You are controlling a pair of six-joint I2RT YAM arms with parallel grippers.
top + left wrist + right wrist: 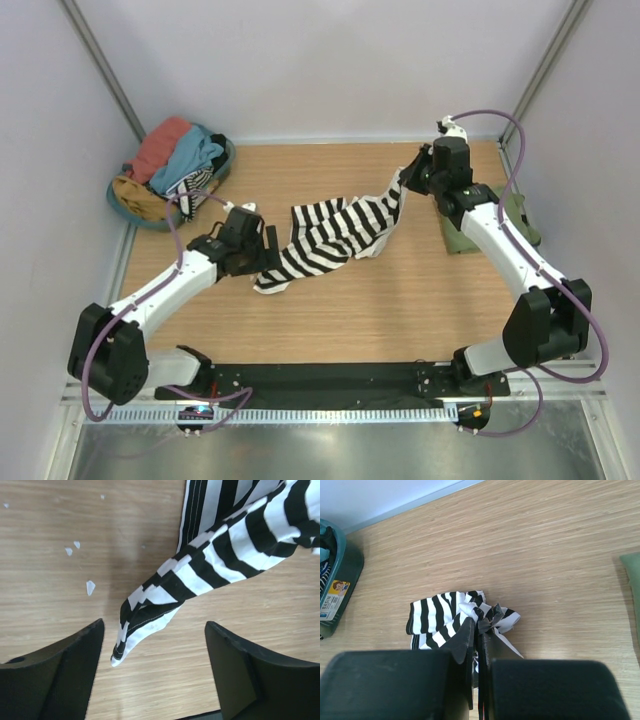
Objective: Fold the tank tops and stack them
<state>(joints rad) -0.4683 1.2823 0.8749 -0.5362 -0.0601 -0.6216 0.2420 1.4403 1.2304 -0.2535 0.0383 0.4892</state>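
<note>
Next, my right gripper moves back and down and releases the striped end on the bare wood, since that clear patch lies below, toward my base.
The black-and-white striped tank top (335, 235) lies crumpled mid-table, and its far right end is lifted. My right gripper (410, 170) is shut on that end; the right wrist view shows bunched striped cloth (497, 620) pinched between the closed fingers (467, 635). My left gripper (270, 248) is open just above the table at the top's near left corner. In the left wrist view that striped corner (150, 615) hangs between the spread fingers (75, 655) and touches neither. The olive green tank top (457, 238) lies folded at the right, partly hidden under my right arm.
A teal basket (122, 205) at the back left holds a salmon-red garment (160, 145) and a light blue garment (195, 155). The basket also shows in the right wrist view (342, 585). Small white flecks (90, 586) lie on the wood. White walls enclose the table.
</note>
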